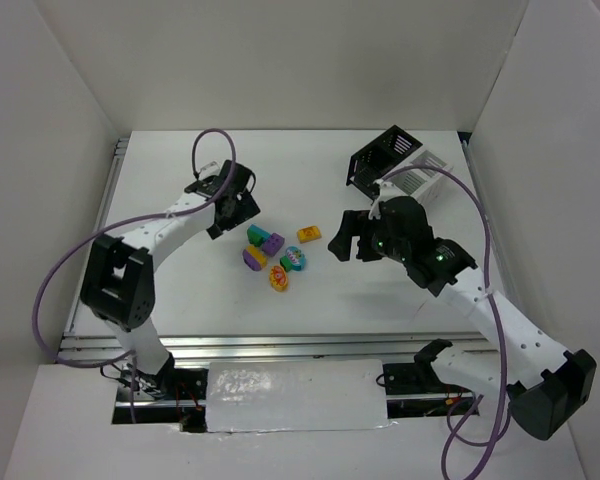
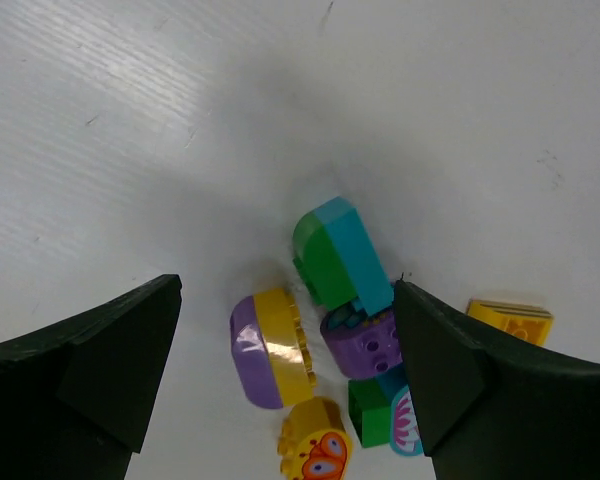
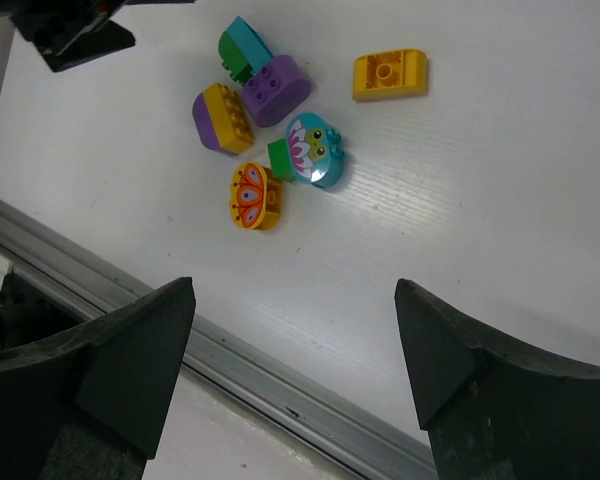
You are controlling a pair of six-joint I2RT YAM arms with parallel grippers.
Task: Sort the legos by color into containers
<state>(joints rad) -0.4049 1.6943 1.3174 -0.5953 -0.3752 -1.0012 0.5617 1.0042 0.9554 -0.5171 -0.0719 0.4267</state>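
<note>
My left gripper is to go down and to the right in the top view next, to the green-teal brick's loose end [image 1: 254,232] [image 2: 331,238], which sticks out from the cluster.
Several legos lie in a cluster mid-table: a green-teal brick [image 1: 256,235] [image 2: 335,255], a purple one [image 1: 272,242] [image 2: 365,340], a yellow-purple oval [image 1: 254,258] [image 2: 270,345], a teal patterned one [image 1: 294,260] [image 3: 313,150], a red-yellow oval [image 1: 279,278] [image 3: 252,195] and a yellow brick [image 1: 309,235] [image 3: 390,73]. My left gripper [image 1: 233,215] [image 2: 287,288] hangs open just left of and above the cluster, holding nothing. My right gripper [image 1: 350,245] [image 3: 295,288] stands open and empty to the cluster's right. The black container [image 1: 380,160] and white container [image 1: 420,175] sit at the back right.
A metal rail [image 1: 280,345] [image 3: 280,380] runs along the table's near edge. White walls enclose the table on the left, back and right. The right arm's purple cable [image 1: 480,230] arches beside the containers.
</note>
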